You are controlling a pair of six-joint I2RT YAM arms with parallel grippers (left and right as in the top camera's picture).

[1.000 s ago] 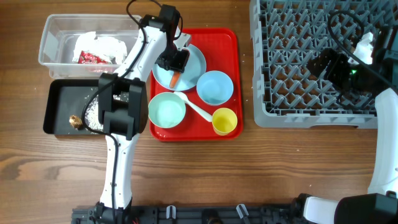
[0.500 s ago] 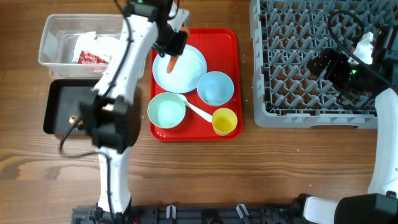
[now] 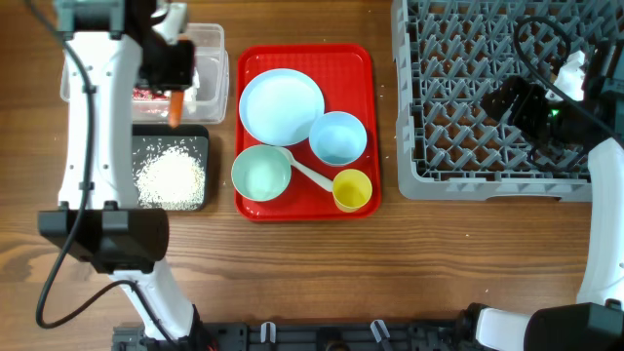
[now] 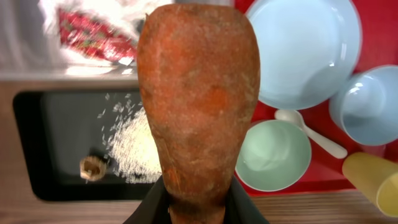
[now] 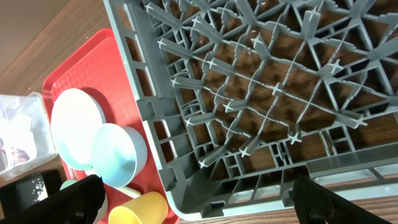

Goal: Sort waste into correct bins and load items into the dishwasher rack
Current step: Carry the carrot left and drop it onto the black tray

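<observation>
The carrot (image 4: 198, 106) goes down onto the bare bottom of the black tray next, by the brown lump, lower and farther left than where I hold it now. My left gripper then releases it among food waste.
My left gripper (image 3: 175, 80) is shut on the orange carrot piece (image 3: 175, 107) and holds it in the air over the near edge of the clear tub (image 3: 210, 58), at the far edge of the black tray (image 3: 200, 141). In the left wrist view the carrot (image 4: 198, 106) fills the middle above my jaws (image 4: 196, 210). The tub holds napkins (image 4: 112, 9) and a red wrapper (image 4: 93, 37). The black tray (image 4: 50, 118) holds rice (image 4: 134, 149) and a brown lump (image 4: 92, 168). My right gripper (image 3: 502, 97) is open and empty over the grey rack (image 3: 458, 166).
A red serving tray (image 3: 361, 68) carries the blue plate (image 3: 282, 105), a blue bowl, a mint green bowl, a white spoon (image 3: 310, 174) and a yellow cup (image 3: 353, 188). My left arm hides the left part of both bins in the overhead view.
My left gripper has lifted the carrot off the blue plate and carried it left, to the edge between the tub and the black tray. The right arm has not moved.
</observation>
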